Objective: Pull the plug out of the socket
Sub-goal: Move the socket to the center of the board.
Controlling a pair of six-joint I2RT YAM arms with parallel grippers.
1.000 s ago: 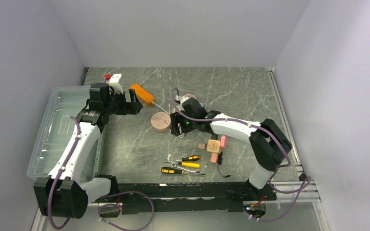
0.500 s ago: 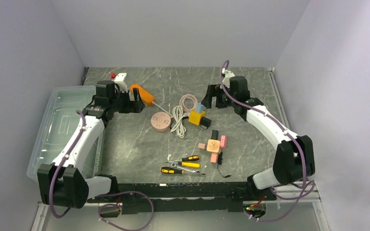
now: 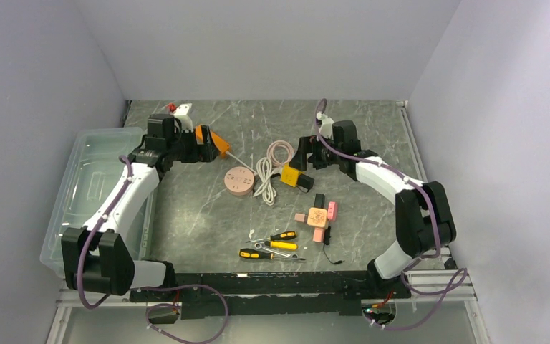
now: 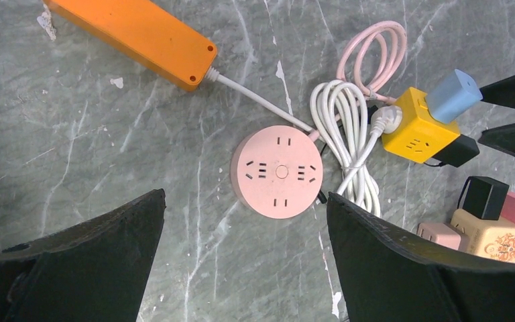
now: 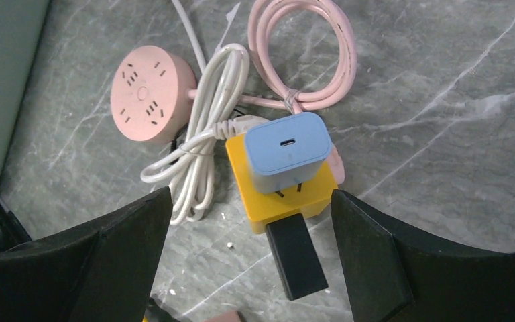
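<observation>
The blue plug [image 5: 287,151] juts from the cube below my right gripper, left in the top view. Next, the right gripper shifts that way and lowers around the plug's ends.
A yellow cube socket [image 3: 290,175] lies mid-table with a blue plug [image 5: 287,151] in its top face, a black plug [image 5: 296,255] in one side and a white plug [image 4: 385,119] in another. The cube shows in the right wrist view [image 5: 322,186] and the left wrist view [image 4: 419,134]. My right gripper [image 3: 305,153] hovers open just above the blue plug, a finger on either side of the cube [image 5: 251,198]. My left gripper [image 3: 204,147] is open and empty [image 4: 243,208], above bare table near a pink round socket [image 4: 278,171].
An orange power strip [image 3: 211,138] lies by the left gripper. Coiled white cable [image 3: 263,175] and pink cable [image 3: 281,152] lie beside the cube. Loose adapters [image 3: 319,213] and screwdrivers [image 3: 272,244] lie nearer the front. A clear bin [image 3: 89,190] stands at the left.
My right arm left the spot beside the pink round socket, swung right and toward the back, then came back left over the blue plug. My left gripper shifted slightly toward the back.
</observation>
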